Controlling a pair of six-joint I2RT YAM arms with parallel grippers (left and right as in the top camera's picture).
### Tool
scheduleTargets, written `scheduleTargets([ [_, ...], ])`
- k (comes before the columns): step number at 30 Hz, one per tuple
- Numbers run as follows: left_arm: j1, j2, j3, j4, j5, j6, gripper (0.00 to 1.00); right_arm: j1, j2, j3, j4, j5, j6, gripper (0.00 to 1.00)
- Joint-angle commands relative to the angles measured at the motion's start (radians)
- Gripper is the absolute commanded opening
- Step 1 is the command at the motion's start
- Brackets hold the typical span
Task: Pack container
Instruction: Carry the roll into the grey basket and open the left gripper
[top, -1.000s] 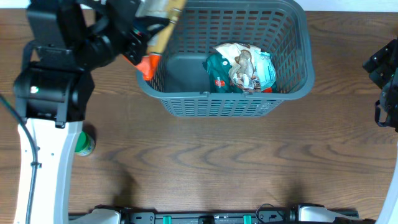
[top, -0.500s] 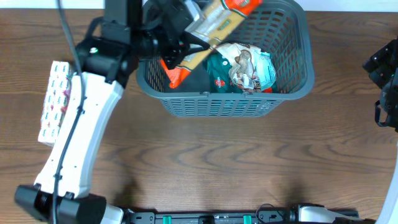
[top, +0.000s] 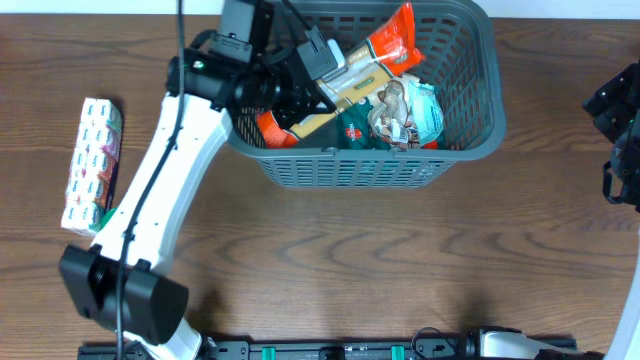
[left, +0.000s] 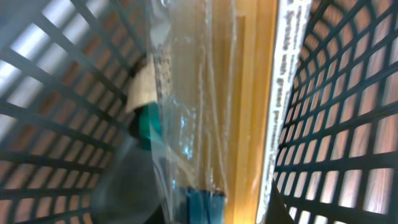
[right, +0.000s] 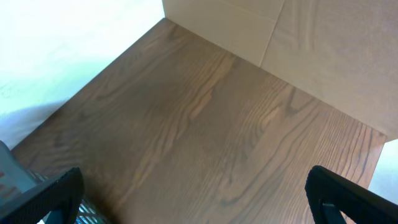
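My left gripper will next go down toward the right in the overhead view, beside the near side of the basket, to let go of the packet (left: 242, 112), which is still slanted above the snack bag.
The container (top: 470, 130) is a dark grey slotted basket at the top middle of the table. My left gripper (top: 305, 80) reaches over its left rim and is shut on a long clear packet with orange ends (top: 370, 65), holding it inside the basket. The left wrist view shows the same packet (left: 242, 112) between lattice walls (left: 348, 124). A green and white snack bag (top: 400, 115) lies in the basket. My right gripper (right: 196, 193) is open and empty over bare table at the right edge (top: 620, 140).
A white box with pink and blue print (top: 90, 165) lies on the table at the left, beside my left arm. A green item (top: 108, 215) peeks out under the arm. The wooden table (top: 400, 260) spreads in front of the basket.
My left arm has swung right and down, carrying the packet from the basket's left rim to inside the basket. The white box has come into view. The right arm has not moved.
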Motion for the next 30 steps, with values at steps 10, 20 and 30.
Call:
scheduleTargets([
  [10,-0.051,0.043,0.045,-0.001,-0.024,0.035,0.06,-0.008,-0.003,0.000,-0.002,0.007,0.013,0.99],
  [20,-0.118,0.085,0.045,-0.022,-0.035,0.082,0.06,-0.008,-0.003,0.000,-0.002,0.007,0.013,0.99],
  [30,-0.129,0.096,0.045,-0.021,-0.131,0.077,0.14,-0.008,-0.003,0.000,-0.002,0.007,0.013,0.99],
])
